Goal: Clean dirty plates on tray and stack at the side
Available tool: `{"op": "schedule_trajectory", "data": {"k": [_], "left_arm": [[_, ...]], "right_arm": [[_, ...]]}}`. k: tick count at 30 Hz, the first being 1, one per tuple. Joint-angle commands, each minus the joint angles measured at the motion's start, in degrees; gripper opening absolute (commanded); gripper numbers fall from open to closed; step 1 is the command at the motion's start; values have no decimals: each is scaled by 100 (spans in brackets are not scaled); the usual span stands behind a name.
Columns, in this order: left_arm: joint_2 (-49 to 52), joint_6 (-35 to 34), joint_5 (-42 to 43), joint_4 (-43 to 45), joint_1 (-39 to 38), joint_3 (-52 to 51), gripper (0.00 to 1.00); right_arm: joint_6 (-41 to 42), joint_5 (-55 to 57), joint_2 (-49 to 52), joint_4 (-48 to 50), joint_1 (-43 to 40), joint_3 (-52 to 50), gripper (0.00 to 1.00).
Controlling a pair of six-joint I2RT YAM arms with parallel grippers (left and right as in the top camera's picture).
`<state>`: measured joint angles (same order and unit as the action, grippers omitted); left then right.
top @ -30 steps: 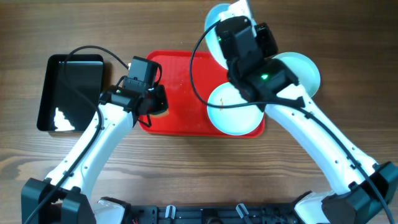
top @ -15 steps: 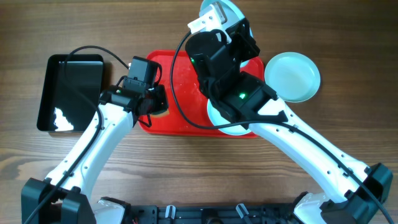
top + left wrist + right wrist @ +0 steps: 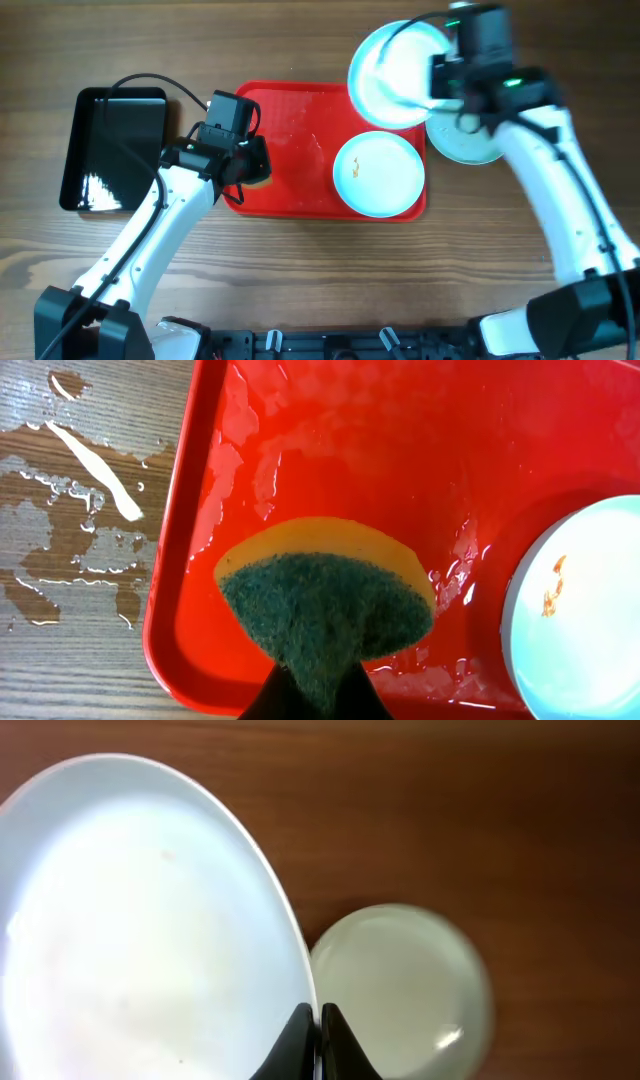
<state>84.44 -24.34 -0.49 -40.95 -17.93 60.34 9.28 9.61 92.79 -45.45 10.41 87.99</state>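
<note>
The right gripper moves down and to the right in the overhead view next and releases the held plate atop the third plate (image 3: 466, 141) (image 3: 402, 992), since that lies below the gripper.
The red tray (image 3: 290, 150) lies mid-table with one smudged plate (image 3: 379, 174) on its right half. My right gripper (image 3: 438, 84) is shut on the rim of a second plate (image 3: 392, 68), held tilted in the air above the tray's far right corner. In the right wrist view this held plate (image 3: 140, 920) fills the left, with my right gripper (image 3: 318, 1020) pinching its edge. A third plate (image 3: 400, 990) rests on the wood below, also visible overhead (image 3: 468, 142). My left gripper (image 3: 250, 166) is shut on a green-and-yellow sponge (image 3: 325, 595) over the tray's left end (image 3: 200, 560).
A smaller black tray (image 3: 112, 148) sits on the table to the left of the red tray. Water puddles (image 3: 70, 550) wet the wood beside the red tray's left rim. Cables trail over both arms.
My right arm has swung right, off the tray, carrying the lifted plate toward the plate on the table. The smudged plate on the tray is now uncovered. The left arm has not moved.
</note>
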Motion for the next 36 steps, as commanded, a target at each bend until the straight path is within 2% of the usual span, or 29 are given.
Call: {"op": "schedule_trajectory", "data": {"k": [1,5,9,14,25,29,32,36], "left_arm": [[48,-57,48,20,20,-35,5],[55,-57,48,42,20,-35,5],[74,-57,48,87,20,-35,5],[74,-57,46,85,20,-35,5],[74,-55,46,105,20,-35,6],[74,-55,46,103,20,-35,6],[74,-55,46,103,20,-35,8],[74,-55,46,105,20,-35,9]], "right_arm": [[787,-1904,116,2,-1147,-201,4],[883,-1895,251,363,-1989,-807,4],[1362,-1547,498,850,-2323,-1316,5],[1786,-605,807,1200,-2352,-1731,4],[1934,-610,1388,1331,-2367,-1821,5],[1932,-610,1386,1281,-2369,-1821,16],[1919,-586,1355,1182,-2378,-1818,20],[1902,-551,999,1091,-2389,-1814,21]]}}
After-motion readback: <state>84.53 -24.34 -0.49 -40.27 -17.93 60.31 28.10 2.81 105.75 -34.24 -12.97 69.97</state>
